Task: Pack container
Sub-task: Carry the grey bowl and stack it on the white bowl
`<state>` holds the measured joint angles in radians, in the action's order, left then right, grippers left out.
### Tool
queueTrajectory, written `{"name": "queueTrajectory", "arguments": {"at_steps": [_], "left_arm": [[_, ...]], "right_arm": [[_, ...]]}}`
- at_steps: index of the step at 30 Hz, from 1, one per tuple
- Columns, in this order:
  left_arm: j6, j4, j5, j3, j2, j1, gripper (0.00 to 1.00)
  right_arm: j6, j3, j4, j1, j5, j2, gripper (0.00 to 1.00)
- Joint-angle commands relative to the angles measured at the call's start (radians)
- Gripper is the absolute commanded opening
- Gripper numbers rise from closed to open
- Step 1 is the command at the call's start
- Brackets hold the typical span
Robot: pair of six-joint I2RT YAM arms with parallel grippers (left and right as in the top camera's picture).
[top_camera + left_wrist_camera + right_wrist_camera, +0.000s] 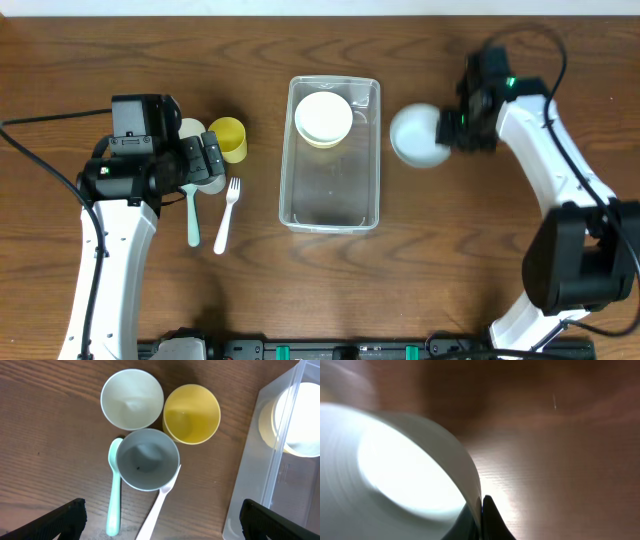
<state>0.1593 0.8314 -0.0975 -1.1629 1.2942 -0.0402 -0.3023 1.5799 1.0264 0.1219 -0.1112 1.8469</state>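
The white bowl in my right gripper needs to go slightly outward across the container's side next, and then down onto the pale yellow bowl (324, 118).
The clear rectangular container (331, 195) stands at the table's middle with a pale yellow bowl (324, 118) in its far end; its edge also shows in the left wrist view (260, 475). My right gripper (456, 127) is shut on the rim of a white bowl (420, 135), held just right of the container; the bowl fills the right wrist view (395, 470). My left gripper (198, 160) is open over a grey cup (148, 459), a white cup (132, 399) and a yellow cup (192, 413).
A teal spoon (114, 490) and a white fork (159, 505) lie beside the grey cup, left of the container. The fork (226, 214) and spoon (193, 217) also show in the overhead view.
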Motion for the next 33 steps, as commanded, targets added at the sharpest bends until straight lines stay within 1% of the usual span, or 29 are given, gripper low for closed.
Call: {"name": "queueTrajectory", "arguments": {"at_steps": [1, 4, 7, 10, 13, 18, 22, 26, 32, 33], "left_arm": [[-0.009, 0.002, 0.013, -0.013, 0.001, -0.005, 0.98], [-0.009, 0.002, 0.013, -0.013, 0.001, -0.005, 0.98], [-0.009, 0.002, 0.013, -0.013, 0.001, -0.005, 0.98], [-0.009, 0.002, 0.013, -0.013, 0.001, -0.005, 0.98], [-0.009, 0.002, 0.013, -0.013, 0.001, -0.005, 0.98], [-0.009, 0.002, 0.013, -0.013, 0.001, -0.005, 0.98], [-0.009, 0.002, 0.013, -0.013, 0.001, -0.005, 0.98], [-0.009, 0.002, 0.013, -0.013, 0.001, -0.005, 0.98], [-0.009, 0.002, 0.013, -0.013, 0.001, -0.005, 0.98], [-0.009, 0.002, 0.013, -0.013, 0.001, -0.005, 0.98]], "right_arm": [[0.005, 0.214, 0.067, 0.091, -0.034, -0.081, 0.01], [0.004, 0.298, 0.055, 0.174, -0.026, -0.079, 0.01], [-0.011, 0.301, -0.008, 0.241, -0.019, -0.061, 0.01], [-0.031, 0.301, -0.058, 0.27, -0.017, -0.003, 0.01], [-0.066, 0.301, -0.116, 0.275, -0.018, 0.092, 0.01], [-0.071, 0.306, -0.225, 0.275, -0.049, 0.254, 0.01], [-0.075, 0.306, -0.253, 0.275, -0.105, 0.345, 0.01], [-0.075, 0.306, -0.254, 0.276, -0.107, 0.394, 0.01], [-0.074, 0.305, -0.249, 0.283, -0.144, 0.414, 0.01], [-0.069, 0.305, -0.251, 0.285, -0.147, 0.414, 0.04]]}}
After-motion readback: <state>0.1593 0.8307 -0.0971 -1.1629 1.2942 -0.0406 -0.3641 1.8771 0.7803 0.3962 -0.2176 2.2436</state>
